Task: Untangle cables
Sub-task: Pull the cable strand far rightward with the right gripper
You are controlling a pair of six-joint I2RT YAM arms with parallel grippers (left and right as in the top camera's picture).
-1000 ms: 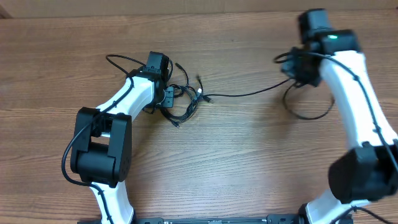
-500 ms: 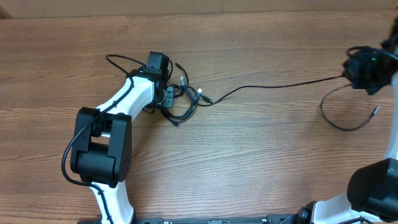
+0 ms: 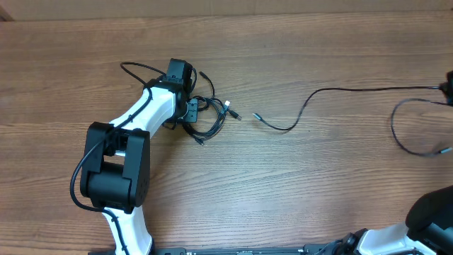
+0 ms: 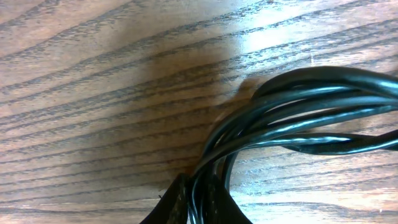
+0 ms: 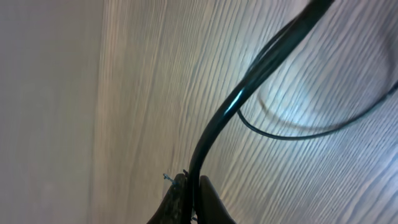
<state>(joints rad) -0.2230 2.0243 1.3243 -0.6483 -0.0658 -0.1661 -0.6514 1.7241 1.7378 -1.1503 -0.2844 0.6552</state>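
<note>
My right gripper holds the cable, and the cable's trailing plug is already clear, so the gripper will pull the cable outward to the bare tabletop, away from the knot, and let it go.
A knot of thin black cables (image 3: pixel 209 113) lies on the wooden table left of centre, with small plugs sticking out. My left gripper (image 3: pixel 190 108) is shut on this bundle; in the left wrist view the looped strands (image 4: pixel 292 112) run into the closed jaws (image 4: pixel 198 205). One separate black cable (image 3: pixel 340 91) lies stretched from its plug near the middle to the right edge, where it loops. My right gripper (image 5: pixel 191 202) is shut on this cable (image 5: pixel 249 81); in the overhead view it sits at the far right edge (image 3: pixel 449 88), mostly out of frame.
The wooden table (image 3: pixel 283 191) fills the view. The left arm (image 3: pixel 120 149) reaches up from the front edge. The right arm's base (image 3: pixel 425 219) shows at the lower right. A pale wall or edge (image 5: pixel 43 112) shows in the right wrist view.
My right gripper has moved far right with its cable. That cable has come out of the knot; its plug end now lies apart, right of the bundle. The left gripper has not moved.
</note>
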